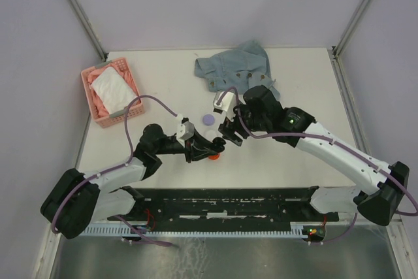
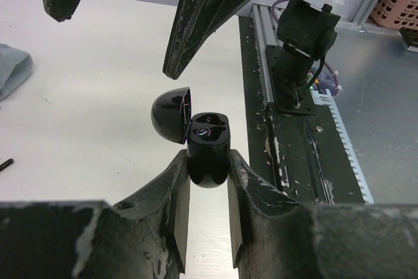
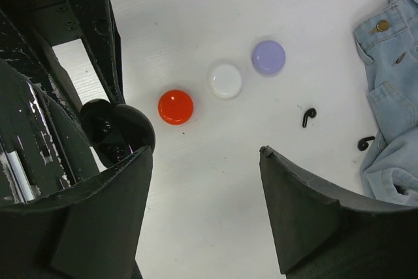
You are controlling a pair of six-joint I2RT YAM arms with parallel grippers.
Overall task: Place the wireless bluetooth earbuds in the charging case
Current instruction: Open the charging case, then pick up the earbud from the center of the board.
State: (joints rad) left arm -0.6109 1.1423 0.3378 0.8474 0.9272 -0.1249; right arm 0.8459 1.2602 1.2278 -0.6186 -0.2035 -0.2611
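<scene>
The head of the earbud nearer the lilac case lies below and outward of my open fingers, so my right gripper moves outward and down onto it next.
My left gripper (image 2: pixel 208 164) is shut on the base of a black charging case (image 2: pixel 209 143), holding it above the table with its lid (image 2: pixel 170 115) open. Two dark sockets show inside it. My right gripper (image 3: pixel 202 155) is open and empty, and its fingers (image 2: pixel 215 11) hang just above the case. Two black earbuds (image 3: pixel 308 116) (image 3: pixel 366 142) lie on the table near the denim. In the top view both grippers (image 1: pixel 201 150) (image 1: pixel 230 132) meet at the table's middle. No other earbuds show.
Closed round cases lie on the table: red (image 3: pixel 176 107), white (image 3: pixel 225 80) and lilac (image 3: pixel 268 57). A crumpled denim garment (image 1: pixel 235 66) lies at the back. A pink basket (image 1: pixel 111 91) with cloth stands at the back left. A black rail (image 1: pixel 228 204) runs along the near edge.
</scene>
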